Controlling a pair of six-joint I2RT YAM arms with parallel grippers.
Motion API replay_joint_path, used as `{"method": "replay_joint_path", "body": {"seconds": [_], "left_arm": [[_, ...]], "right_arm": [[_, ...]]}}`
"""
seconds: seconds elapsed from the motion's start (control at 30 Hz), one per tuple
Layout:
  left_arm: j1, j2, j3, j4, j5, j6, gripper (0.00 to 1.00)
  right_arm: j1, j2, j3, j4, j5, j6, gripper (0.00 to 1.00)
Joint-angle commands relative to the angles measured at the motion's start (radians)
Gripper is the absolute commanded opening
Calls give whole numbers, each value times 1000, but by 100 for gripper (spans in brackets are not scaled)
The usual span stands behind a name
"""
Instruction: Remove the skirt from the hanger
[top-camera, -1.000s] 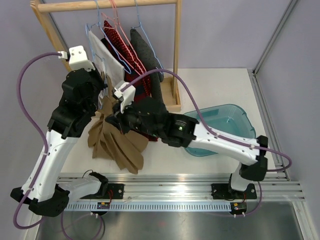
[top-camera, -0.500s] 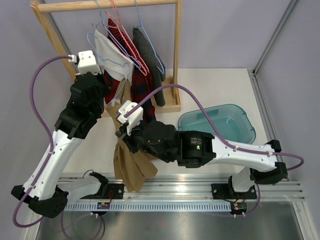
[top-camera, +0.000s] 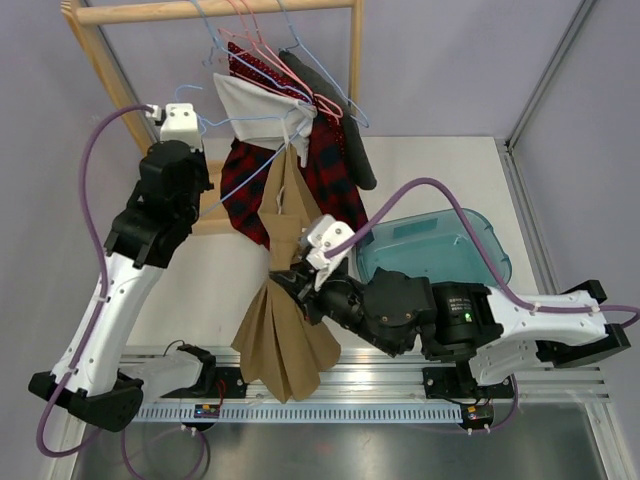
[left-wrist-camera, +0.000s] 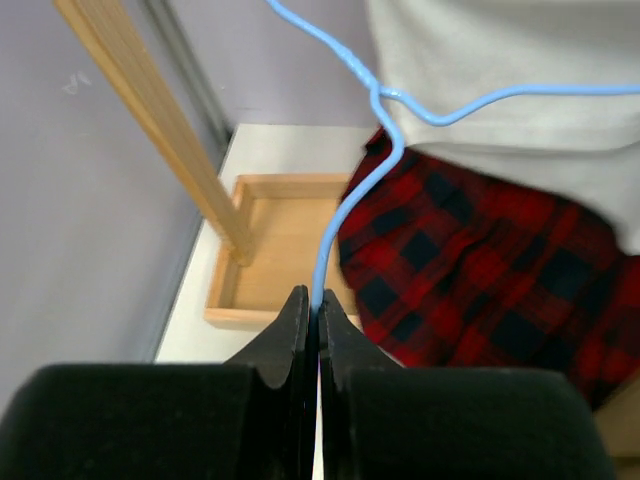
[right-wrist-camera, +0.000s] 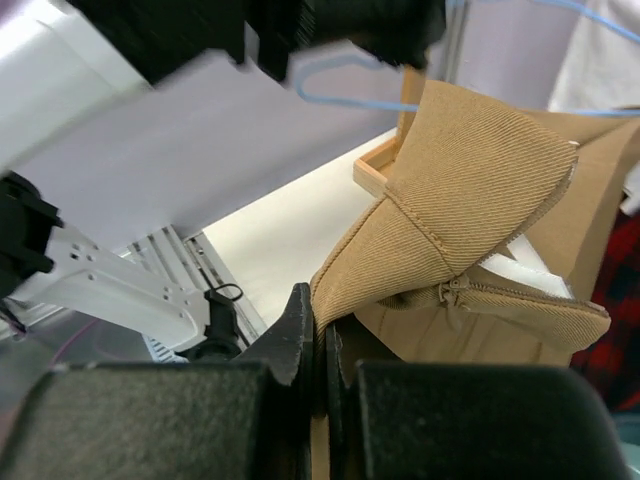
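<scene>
The empty teal bin is below the robot's right gripper, to its right in the top view, so the gripper will next carry the skirt (top-camera: 285, 340) there, lower it and let it go.
The tan pleated skirt (top-camera: 285, 340) hangs stretched from the blue wire hanger (top-camera: 245, 120) in my left gripper, off the rack, down toward the table's near edge. Its waistband with a zip fills the right wrist view (right-wrist-camera: 470, 180). My right gripper (top-camera: 288, 283) is shut on a fold of the skirt's waist (right-wrist-camera: 322, 330). My left gripper (top-camera: 203, 203) is shut on the blue hanger's wire (left-wrist-camera: 335, 235), left of the skirt, and holds it up and tilted. The skirt's top still reaches the hanger near the white garment.
The wooden rack (top-camera: 210, 10) stands at the back left, with its base tray (left-wrist-camera: 275, 240) below. A red plaid garment (top-camera: 245, 185), a white one (top-camera: 260, 105) and a grey one (top-camera: 355, 160) hang on it. A teal bin (top-camera: 470, 250) sits at the right.
My right gripper has pulled the skirt toward the near edge and to the right, stretching it out. My left gripper has lowered the hanger, and the hanging garments have swung right.
</scene>
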Motion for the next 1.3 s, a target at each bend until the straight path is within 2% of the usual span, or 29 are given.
{"method": "replay_joint_path", "body": {"seconds": [0.0, 0.1, 0.2, 0.33, 0.4, 0.5, 0.67, 0.73, 0.8, 0.93, 1.03, 1.13, 1.2, 1.27], "left_arm": [[28, -19, 179, 9, 41, -152, 0], [23, -71, 210, -116, 149, -210, 0], [23, -163, 149, -188, 235, -240, 0], [23, -302, 46, -199, 556, -227, 0], [23, -396, -21, -156, 727, -211, 0], [23, -476, -61, -122, 879, -218, 0], [23, -520, -58, -153, 896, -223, 0], [23, -545, -48, -130, 947, -236, 0], [23, -579, -48, -96, 1022, -272, 0], [23, -608, -40, -92, 1044, -276, 0], [23, -623, -40, -90, 1104, -273, 0], [23, -625, -63, -69, 1267, -284, 0], [25, -620, -83, -53, 1389, -299, 0], [25, -608, -84, -95, 1415, -280, 0]], "right_arm": [[70, -45, -128, 237, 12, 31, 0], [25, -21, -153, 233, 61, 48, 0], [-37, 2, -160, 220, 29, 80, 0], [-252, 25, -191, 208, -104, 151, 0], [-310, 38, -196, 201, -121, 157, 0], [-441, 58, -202, 190, -158, 165, 0], [-536, 27, -266, 145, -59, 157, 0], [-585, -33, -317, 139, -59, 189, 0], [-692, -101, -413, 122, -107, 259, 0], [-782, -232, -556, 95, -79, 290, 0], [-846, -313, -553, 46, -37, 283, 0], [-921, -358, -497, 16, -45, 235, 0], [-985, -349, -417, 3, -69, 189, 0], [-1024, -326, -311, -17, -94, 151, 0]]}}
